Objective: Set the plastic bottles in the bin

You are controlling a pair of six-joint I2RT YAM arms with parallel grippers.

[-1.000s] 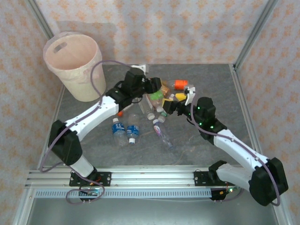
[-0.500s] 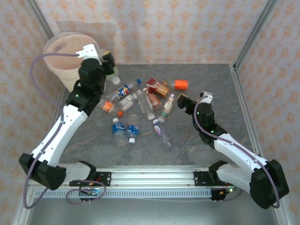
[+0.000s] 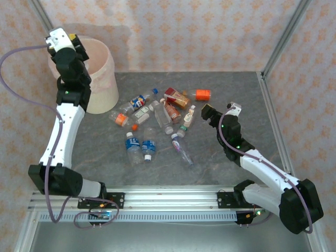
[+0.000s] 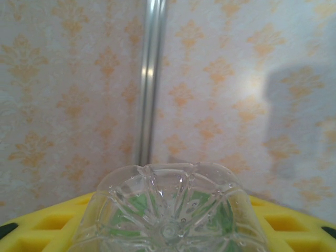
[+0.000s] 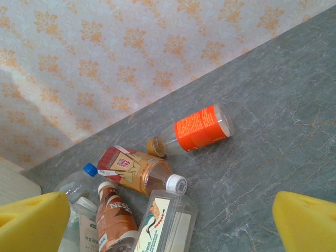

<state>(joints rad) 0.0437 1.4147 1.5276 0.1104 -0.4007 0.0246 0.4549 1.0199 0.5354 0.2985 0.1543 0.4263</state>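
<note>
The bin's opening (image 3: 95, 55) is below and my left gripper's fingers face the wallpaper, so it should tilt down, descend and release the clear bottle there next.
My left gripper (image 3: 70, 42) is raised over the rim of the pale cream bin (image 3: 103, 84) at the back left. It is shut on a clear bottle with a green label (image 4: 170, 207), whose ribbed base faces the wrist camera between the yellow fingers (image 4: 44, 228). Several plastic bottles (image 3: 157, 115) lie in a loose pile mid-table. Among them are an orange-labelled one (image 5: 202, 128), a red-and-gold one (image 5: 131, 170) and two blue-labelled ones (image 3: 139, 148). My right gripper (image 3: 210, 113) hovers open just right of the pile, above a white-labelled bottle (image 5: 163, 220).
Patterned walls and aluminium frame posts (image 3: 283, 37) enclose the grey table (image 3: 247, 100). A metal rail (image 3: 168, 199) runs along the near edge. Bare tabletop lies right of the pile and in front of it.
The left arm swung from the bottle pile up and back-left to the bin, carrying the green-labelled bottle. The right gripper drew back slightly from the pile and stays open.
</note>
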